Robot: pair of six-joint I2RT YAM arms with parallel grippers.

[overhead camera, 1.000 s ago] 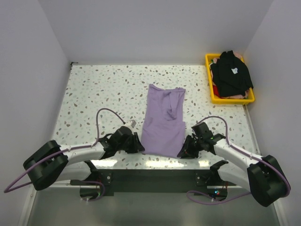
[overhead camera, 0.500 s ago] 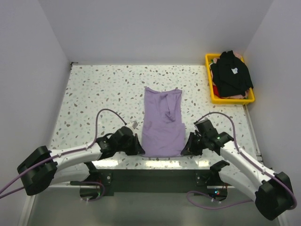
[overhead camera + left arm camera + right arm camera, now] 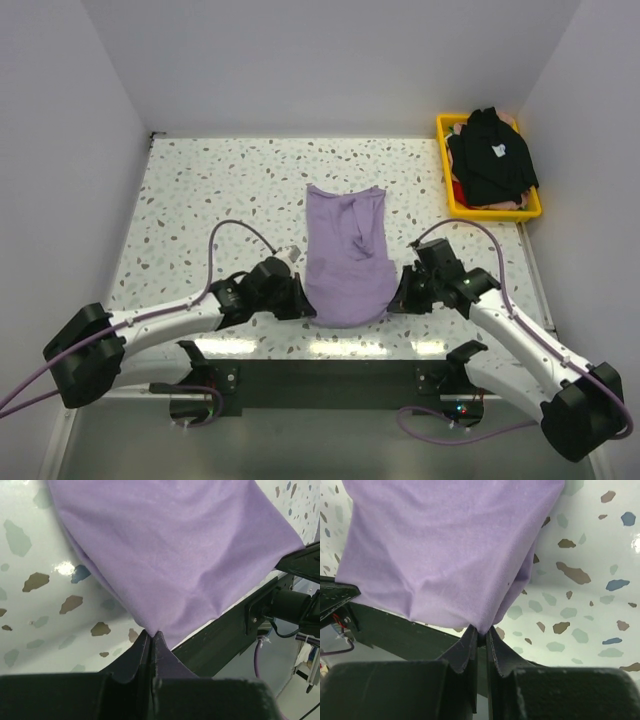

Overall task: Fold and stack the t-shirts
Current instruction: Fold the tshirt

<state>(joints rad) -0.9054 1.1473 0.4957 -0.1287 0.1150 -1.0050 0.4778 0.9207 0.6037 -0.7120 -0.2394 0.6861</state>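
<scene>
My right gripper should carry the lifted hem corner outward over the cloth to the shirt's far end (image 3: 374,194) and release it there, halving the length.
A plain lavender t-shirt (image 3: 345,250) lies lengthwise in the middle of the speckled table (image 3: 200,190), its near hem lifted off the surface. My left gripper (image 3: 305,312) is shut on the hem's left corner, and the cloth (image 3: 170,555) spreads up from the pinched fingertips (image 3: 151,636). At the hem's right corner my right gripper (image 3: 393,305) is shut on the same shirt (image 3: 450,550), a fold of it caught between the tips (image 3: 481,630). The black t-shirt (image 3: 492,155) with a small white mark lies piled in the basket at the far right.
A yellow basket (image 3: 489,211) holding more clothes stands at the table's far right corner. Grey walls close in the left, back and right sides. The table's near edge and dark frame (image 3: 330,385) run just below both grippers.
Both grippers closed on the shirt's near corners and lifted them, moving away from the near edge. The shirt's near hem has bunched and curved upward.
</scene>
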